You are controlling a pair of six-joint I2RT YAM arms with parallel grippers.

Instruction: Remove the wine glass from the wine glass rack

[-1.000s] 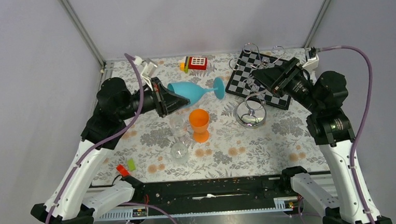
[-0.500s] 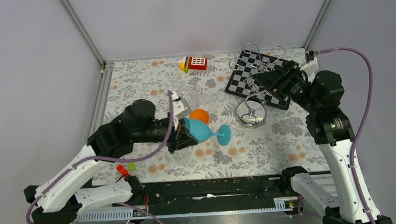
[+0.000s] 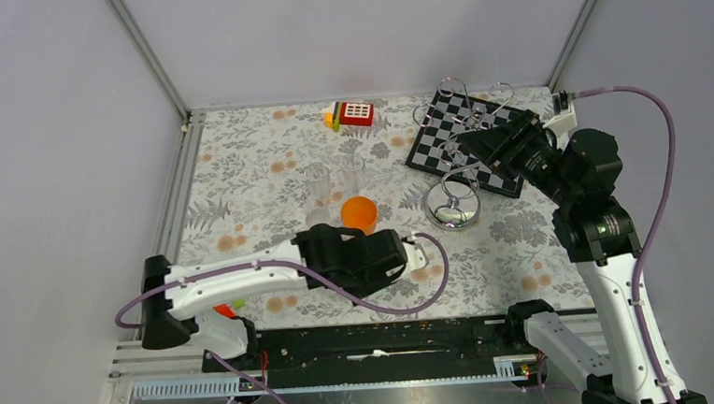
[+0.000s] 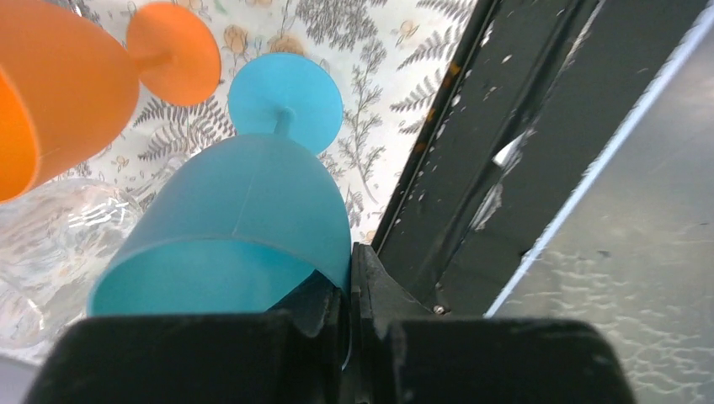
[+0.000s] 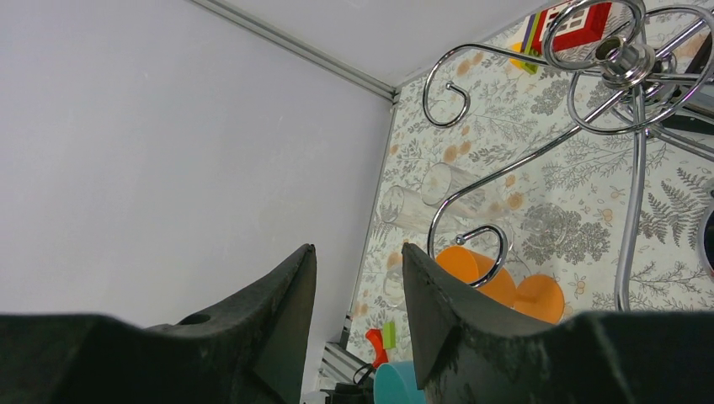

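My left gripper comes down to the flowered table between the orange plastic glass and black bar next, since the blue wine glass's foot faces open cloth there.
The blue wine glass (image 4: 244, 194) hangs from my left gripper (image 4: 349, 261), which is shut on its rim, with the foot pointing away, low over the flowered table next to the black front rail. In the top view my left gripper (image 3: 389, 256) lies near the table's front and its arm hides the glass. The chrome wine glass rack (image 3: 452, 206) stands at the right with its curled arms (image 5: 627, 59) bare. My right gripper (image 3: 470, 144) is open and empty beside the rack's top; in its view the curls lie right of the gap between its fingers (image 5: 278, 311).
An orange plastic glass (image 3: 358, 211) stands mid-table, with clear glasses (image 3: 319, 181) standing behind it. A checkered board (image 3: 434, 141) lies at back right under the rack's arms, and a red toy (image 3: 355, 114) sits at the back. A black rail (image 3: 380, 336) runs along the front edge.
My left arm has swung the blue glass from behind the orange glass down to the table's front by the rail. My right arm has barely moved.
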